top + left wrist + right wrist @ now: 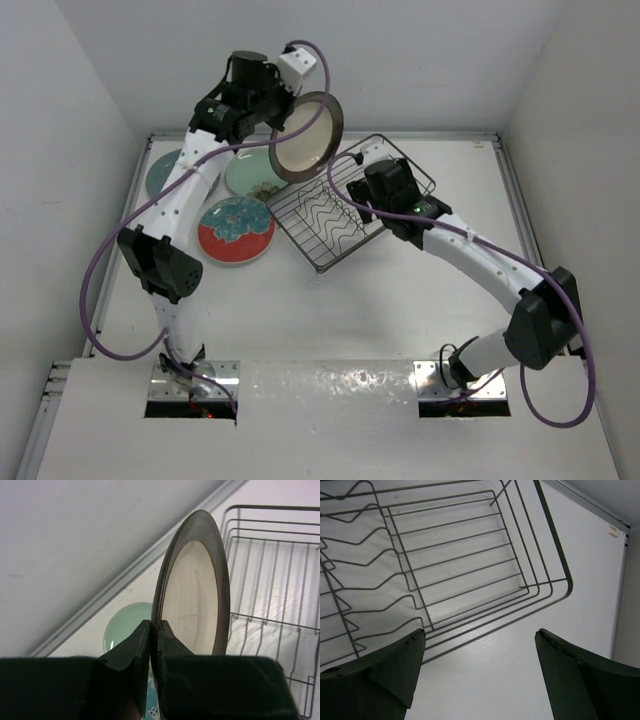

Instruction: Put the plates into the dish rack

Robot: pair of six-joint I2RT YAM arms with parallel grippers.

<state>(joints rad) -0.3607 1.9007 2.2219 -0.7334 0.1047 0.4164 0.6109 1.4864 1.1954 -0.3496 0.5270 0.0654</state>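
Observation:
My left gripper moves down and back next, freeing the plate in the rack's slots by the mint plate, which lie below the gripper, toward my base.
My left gripper [278,118] is shut on the rim of the glossy cream plate with a brown rim [308,135]. It holds the plate on edge in the air, above the far left corner of the dish rack [330,215]. In the left wrist view the fingers [155,630] pinch the plate [192,595], with the rack [270,555] to the right. My right gripper [362,200] is open and empty over the rack's right part; its wrist view [480,640] shows the rack's wires [445,555]. The dark teal plate [160,172], the pale mint plate [252,178] and the red-rimmed plate [236,230] lie flat to the left of the rack.
The mint plate also shows in the left wrist view [125,625], below the held plate. A raised ledge [450,137] runs along the back of the table, and walls close in both sides. The left arm's elbow [160,262] hangs over the table's left part.

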